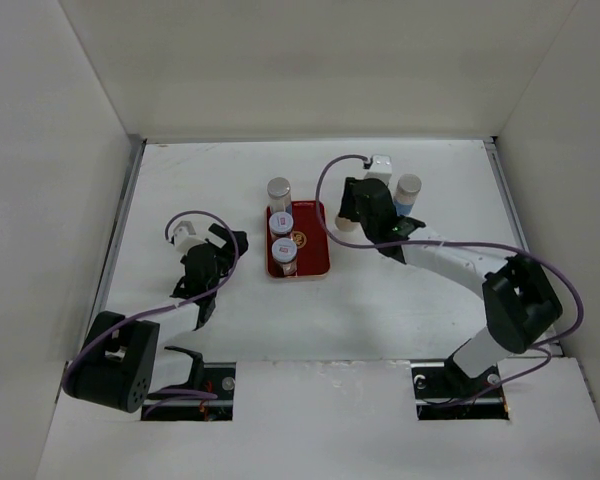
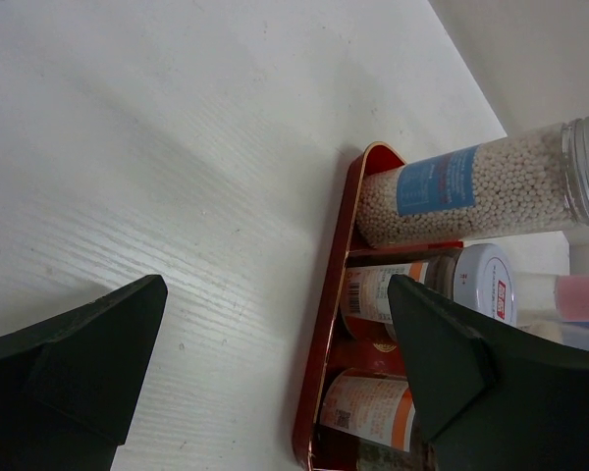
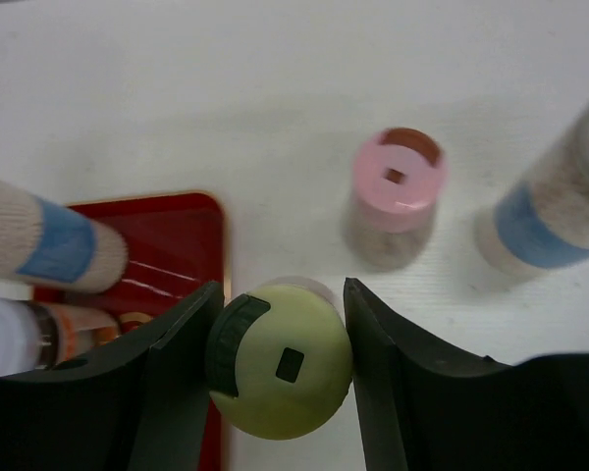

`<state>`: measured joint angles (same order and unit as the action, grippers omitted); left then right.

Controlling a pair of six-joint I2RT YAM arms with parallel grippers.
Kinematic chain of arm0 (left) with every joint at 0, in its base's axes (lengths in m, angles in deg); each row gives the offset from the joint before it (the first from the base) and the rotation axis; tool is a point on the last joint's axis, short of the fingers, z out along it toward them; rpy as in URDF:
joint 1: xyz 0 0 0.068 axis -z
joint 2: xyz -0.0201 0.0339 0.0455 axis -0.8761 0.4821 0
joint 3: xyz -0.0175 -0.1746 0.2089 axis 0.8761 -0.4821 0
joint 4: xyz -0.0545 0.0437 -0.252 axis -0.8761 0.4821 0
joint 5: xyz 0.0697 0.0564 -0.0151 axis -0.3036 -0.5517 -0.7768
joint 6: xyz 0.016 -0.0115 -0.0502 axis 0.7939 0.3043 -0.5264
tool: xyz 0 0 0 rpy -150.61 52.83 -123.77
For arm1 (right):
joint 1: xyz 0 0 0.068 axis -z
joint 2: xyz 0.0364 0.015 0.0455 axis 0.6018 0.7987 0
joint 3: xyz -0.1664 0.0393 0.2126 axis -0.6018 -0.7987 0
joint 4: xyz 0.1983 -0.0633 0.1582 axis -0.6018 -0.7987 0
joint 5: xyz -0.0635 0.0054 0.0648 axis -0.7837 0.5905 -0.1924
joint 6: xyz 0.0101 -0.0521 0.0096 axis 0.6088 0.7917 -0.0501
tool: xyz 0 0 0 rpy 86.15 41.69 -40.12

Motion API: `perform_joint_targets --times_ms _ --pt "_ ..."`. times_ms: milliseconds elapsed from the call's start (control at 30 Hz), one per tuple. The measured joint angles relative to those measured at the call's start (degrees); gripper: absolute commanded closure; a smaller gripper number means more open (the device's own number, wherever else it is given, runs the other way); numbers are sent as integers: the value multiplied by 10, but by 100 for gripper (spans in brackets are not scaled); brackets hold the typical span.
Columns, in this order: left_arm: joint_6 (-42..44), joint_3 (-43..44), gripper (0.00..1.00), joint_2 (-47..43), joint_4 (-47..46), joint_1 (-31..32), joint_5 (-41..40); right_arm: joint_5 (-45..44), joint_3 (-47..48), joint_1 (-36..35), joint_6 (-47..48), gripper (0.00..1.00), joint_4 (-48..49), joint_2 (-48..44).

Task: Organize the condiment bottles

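Observation:
The yellow-capped bottle goes left in the top view with my right gripper next, then down at the tray's far corner beside the silver-capped bottle (image 1: 279, 188), since that corner is empty.
My right gripper (image 3: 283, 294) is shut on the yellow-capped bottle (image 3: 280, 358), its fingers against both sides of the cap, just right of the red tray (image 3: 182, 235). In the top view it (image 1: 348, 215) is at the tray's right edge. The pink-capped bottle (image 3: 395, 182) and the grey-capped, blue-banded bottle (image 3: 545, 221) stand on the table beyond. The silver-capped bottle (image 1: 279, 188) and two white-capped bottles (image 1: 281, 222) (image 1: 283, 250) stand in a row along the tray's left side. My left gripper (image 2: 275, 294) is open and empty over bare table left of the tray (image 2: 334, 314).
White walls (image 1: 50, 200) close in the table on the left, back and right. The tray's right half (image 1: 310, 245) holds no bottle. The right arm (image 1: 450, 260) stretches across the right side of the table.

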<state>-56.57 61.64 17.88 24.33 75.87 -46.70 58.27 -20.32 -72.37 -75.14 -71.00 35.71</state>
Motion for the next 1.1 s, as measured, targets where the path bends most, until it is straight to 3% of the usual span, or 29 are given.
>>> perform_joint_targets --times_ms 333,533,833,1100 --pt "0 0 0 0 0 0 -3 55 160 -29 14 53 44 163" --pt "0 0 0 0 0 0 -3 73 209 -29 17 53 44 233" --pt "0 0 0 1 0 1 -2 79 224 -29 13 25 44 258" --pt "0 0 0 1 -1 3 0 83 197 -30 13 24 44 220"
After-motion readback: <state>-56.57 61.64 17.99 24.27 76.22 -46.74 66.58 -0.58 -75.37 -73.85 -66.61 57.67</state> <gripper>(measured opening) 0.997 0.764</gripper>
